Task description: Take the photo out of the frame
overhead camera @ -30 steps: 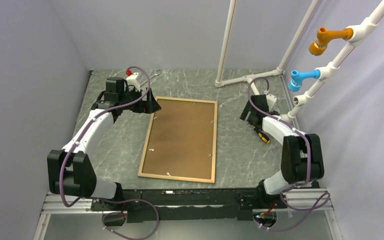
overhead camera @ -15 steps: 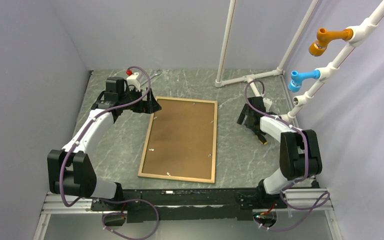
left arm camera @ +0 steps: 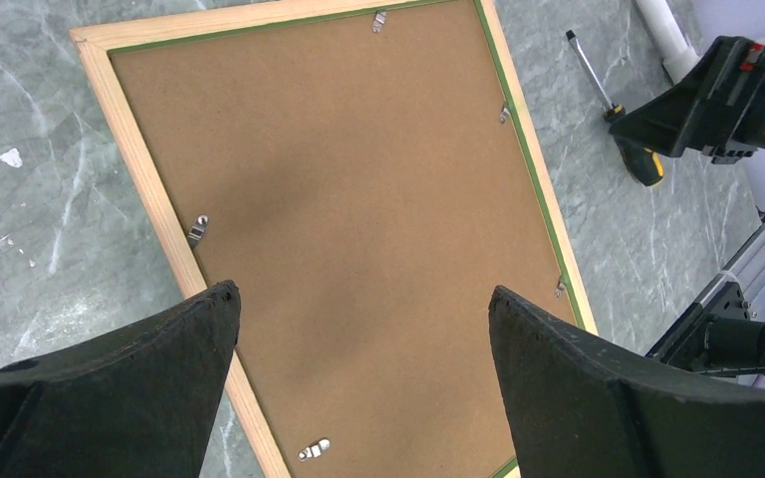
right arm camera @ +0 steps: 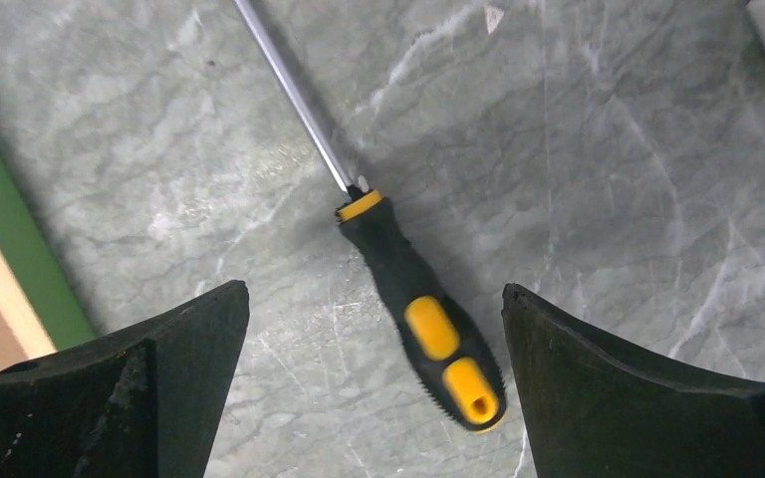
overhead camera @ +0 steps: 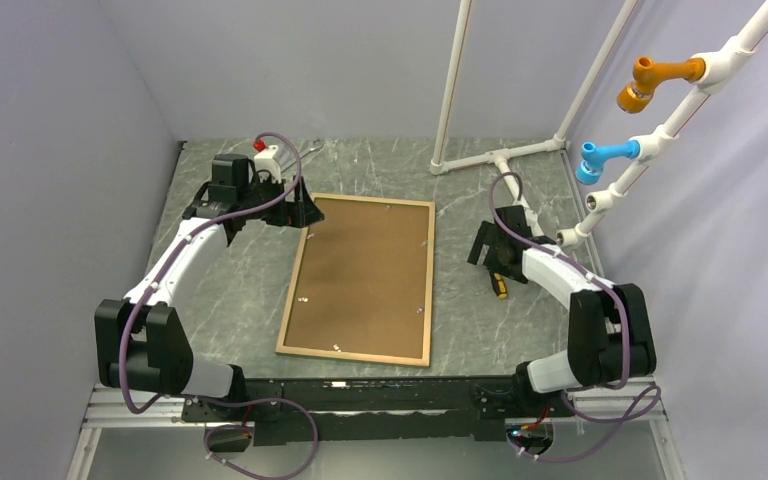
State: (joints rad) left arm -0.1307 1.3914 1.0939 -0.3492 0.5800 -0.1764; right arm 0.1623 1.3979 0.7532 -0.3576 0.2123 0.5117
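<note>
My right gripper lowers onto the screwdriver's black-and-yellow handle (overhead camera: 499,286) (right arm camera: 433,329) next, shifting a little left and back toward my base, and closes there. The handle lies below my right gripper, between its open fingers.
The frame (overhead camera: 355,352) lies face down mid-table, its light wood back rails (left arm camera: 149,189) up and a green edge (right arm camera: 10,239) showing. The brown backing board (overhead camera: 360,275) fills it, held by small metal clips (left arm camera: 196,231). The photo is hidden under the board. My left gripper (overhead camera: 305,212) is open and empty over the frame's far left corner, with the board between its fingers in the left wrist view (left arm camera: 364,294). My right gripper (overhead camera: 487,250) is open and empty just right of the frame, above a black-and-yellow screwdriver (right arm camera: 428,329).
The screwdriver (overhead camera: 500,285) lies on the table between the frame and the right arm. A white pipe stand (overhead camera: 500,155) with blue (overhead camera: 600,155) and orange (overhead camera: 650,80) fittings rises at the back right. The small white, red-topped object (overhead camera: 265,152) at the back left is part of the left arm's wrist.
My right gripper has swung left and nearer, and now hangs over the screwdriver, whose handle now shows further left. The left arm and the frame have not moved.
</note>
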